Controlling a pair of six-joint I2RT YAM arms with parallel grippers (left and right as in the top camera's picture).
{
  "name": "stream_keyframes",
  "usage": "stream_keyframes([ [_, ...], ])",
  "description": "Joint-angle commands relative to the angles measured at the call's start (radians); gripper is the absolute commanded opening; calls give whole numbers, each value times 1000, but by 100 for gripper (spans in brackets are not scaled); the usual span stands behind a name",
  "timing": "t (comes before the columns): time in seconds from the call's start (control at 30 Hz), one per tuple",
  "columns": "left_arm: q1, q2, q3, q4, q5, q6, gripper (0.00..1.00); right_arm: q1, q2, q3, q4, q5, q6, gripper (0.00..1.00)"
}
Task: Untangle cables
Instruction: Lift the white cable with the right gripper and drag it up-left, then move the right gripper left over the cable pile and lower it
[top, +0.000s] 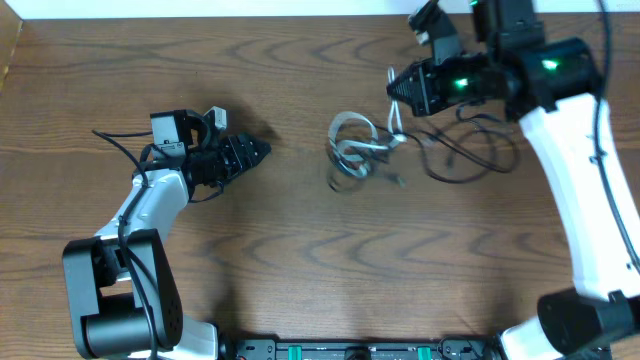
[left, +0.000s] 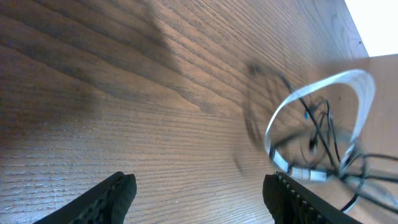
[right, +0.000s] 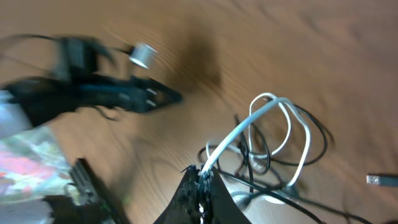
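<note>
The spread black cables are below my right gripper and to its right in the overhead view, so next I will lower it there and let go of the raised white cable.
The cables hang in a tangle (top: 355, 150) from my right gripper, partly lifted off the wooden table, a white cable (top: 372, 140) looped among thin black cables (top: 470, 152) that spread to the right. My right gripper (top: 392, 90) hovers above the tangle's right side, shut on the white cable (right: 249, 127), which runs taut down to its loops among the black cables (right: 317, 134). My left gripper (top: 262, 151) is left of the tangle, apart from it. In the left wrist view the left gripper (left: 199, 183) is open with nothing between its fingers, and the white loop (left: 323, 87) rises ahead to the right.
A loose plug end (right: 379, 180) lies at the right edge of the right wrist view. The left arm (right: 112, 93) shows across the table in that view. The table's far edge (top: 200, 12) meets a pale wall.
</note>
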Motion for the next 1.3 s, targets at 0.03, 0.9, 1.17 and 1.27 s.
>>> stream_keyframes([
  [0.03,0,5,1,-2,6,24,70,-18,-26,23,16,-2,-60,1],
  [0.9,0,5,1,-2,6,24,71,-28,37,-465,100,683,143,60],
  [1.17,0,5,1,-2,6,24,70,-26,38,-468,270,546,142,70],
  [1.27,0,5,1,-2,6,24,71,-17,43,-468,367,459,142,64],
])
